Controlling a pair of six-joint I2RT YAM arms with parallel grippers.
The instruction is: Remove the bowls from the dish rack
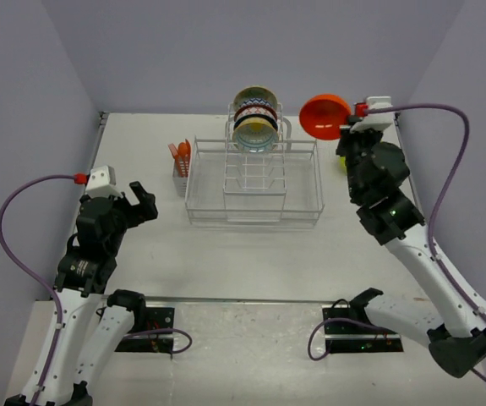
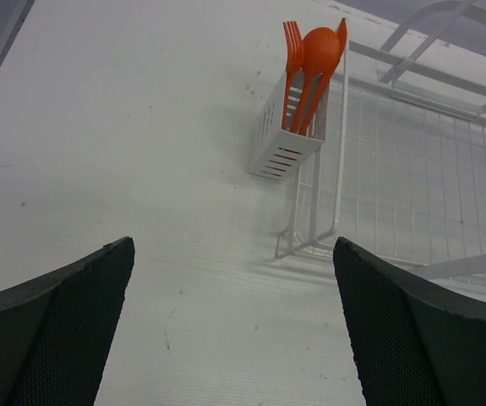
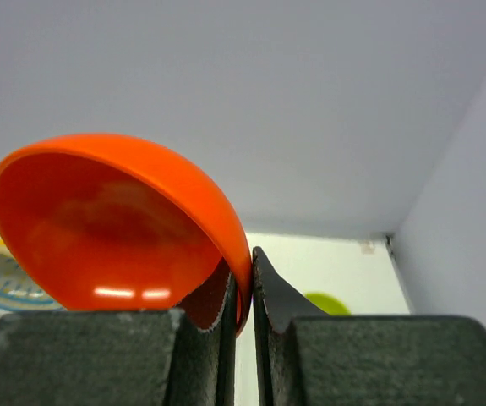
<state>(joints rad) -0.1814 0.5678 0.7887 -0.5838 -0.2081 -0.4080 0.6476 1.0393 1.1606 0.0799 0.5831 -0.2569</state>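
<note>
The orange bowl needs to go into the lime-green bowl that is already on the tabletop. My right gripper should next swing away from the rack, tilt downward, and then lower the orange bowl there.
The white wire dish rack stands mid-table; its near left corner shows in the left wrist view. Three bowls stand upright in its far centre slots: a cream one at the back, a dark red-patterned one, and a pale teal one in front. My right gripper is shut on the rim of the orange bowl, held in the air right of the rack; the wrist view shows the rim pinched between the fingers. The lime-green bowl lies on the table below, mostly hidden. My left gripper is open and empty, left of the rack.
A white cutlery holder with orange utensils hangs on the rack's left side. Walls enclose the table on the left, back and right.
</note>
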